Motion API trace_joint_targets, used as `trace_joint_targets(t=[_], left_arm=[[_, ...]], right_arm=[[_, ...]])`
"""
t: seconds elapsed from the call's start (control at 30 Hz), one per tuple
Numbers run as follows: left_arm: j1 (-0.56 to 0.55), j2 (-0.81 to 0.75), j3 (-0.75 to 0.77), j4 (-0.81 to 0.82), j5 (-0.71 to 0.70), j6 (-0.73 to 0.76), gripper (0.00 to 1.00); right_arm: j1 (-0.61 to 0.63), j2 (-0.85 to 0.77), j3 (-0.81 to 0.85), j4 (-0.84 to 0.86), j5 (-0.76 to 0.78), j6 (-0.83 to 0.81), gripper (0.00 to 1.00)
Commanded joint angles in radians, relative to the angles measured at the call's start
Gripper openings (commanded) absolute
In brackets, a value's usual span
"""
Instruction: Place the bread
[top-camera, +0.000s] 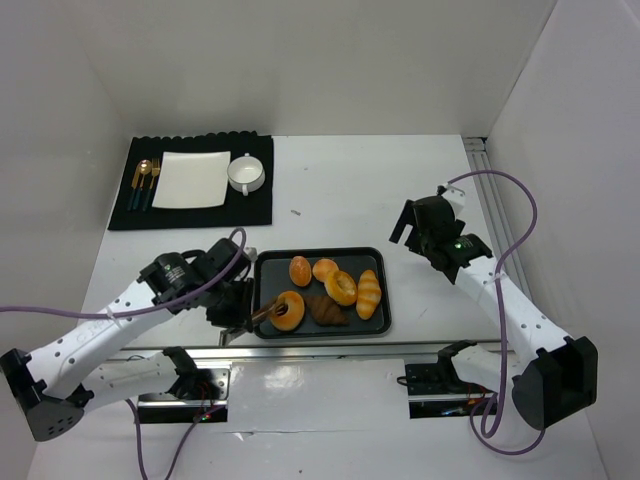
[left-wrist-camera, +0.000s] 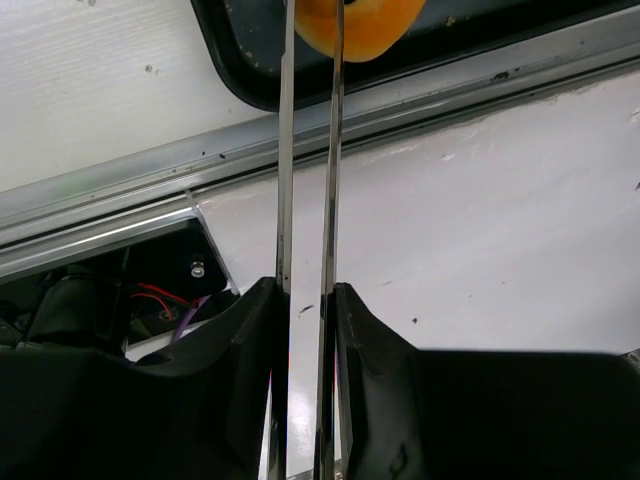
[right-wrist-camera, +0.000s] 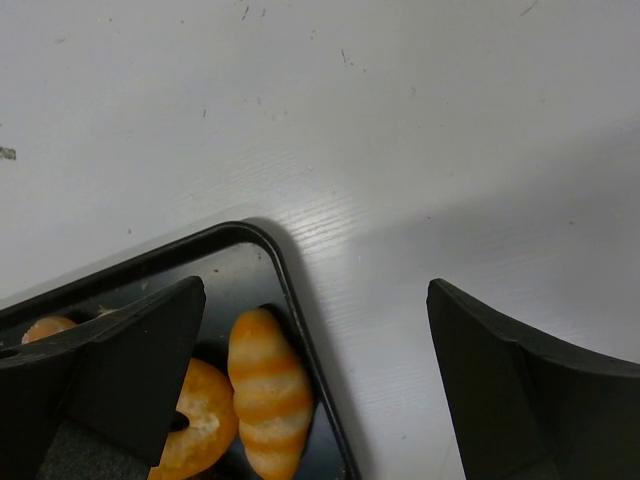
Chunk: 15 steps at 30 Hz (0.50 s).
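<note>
Next, my left gripper lifts, moves outward to the white square plate's edge (top-camera: 214, 166) by the cup and lowers to release, since the plate is empty.
The bread, a golden-orange ring doughnut (top-camera: 289, 311), lies at the near left corner of the black tray (top-camera: 378, 327). My left gripper (top-camera: 235, 308) is shut on a pair of thin metal tongs (top-camera: 262, 315). In the left wrist view the gripper (left-wrist-camera: 307, 290) squeezes the two tong blades (left-wrist-camera: 285, 150) close together. They reach up to the doughnut (left-wrist-camera: 365, 25), one blade at its edge and one across it. Whether the doughnut is off the tray I cannot tell. My right gripper (top-camera: 420, 225) hangs open over the bare table past the tray's far right corner (right-wrist-camera: 315, 300).
The tray also holds several orange buns (top-camera: 325, 269), a dark brown croissant (top-camera: 326, 311) and a striped roll (top-camera: 369, 293) (right-wrist-camera: 268, 400). A black mat (top-camera: 255, 205) at the back left carries a white square plate (top-camera: 191, 180), a cup (top-camera: 245, 173) and cutlery (top-camera: 143, 183). A metal rail (top-camera: 330, 349) runs along the near edge.
</note>
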Motion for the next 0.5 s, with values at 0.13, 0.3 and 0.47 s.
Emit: trace_joint_targets(t=[0.13, 0.3, 0.47], left_arm=[[-0.002, 0.021, 0.193, -0.079, -0.091, 0.015, 0.09], [0.091, 0.042, 0.319, -0.047, -0.255, 0.004, 0.09], [0.341, 0.198, 0.374, 0.206, -0.247, 0.131, 0.05]], right_arm=[[0.008, 0.000, 0.006, 0.060, -0.024, 0.008, 0.99], [0.008, 0.011, 0.017, 0.060, -0.015, -0.001, 0.99], [0.008, 0.001, 0.026, 0.060, -0.015, -0.001, 0.99]])
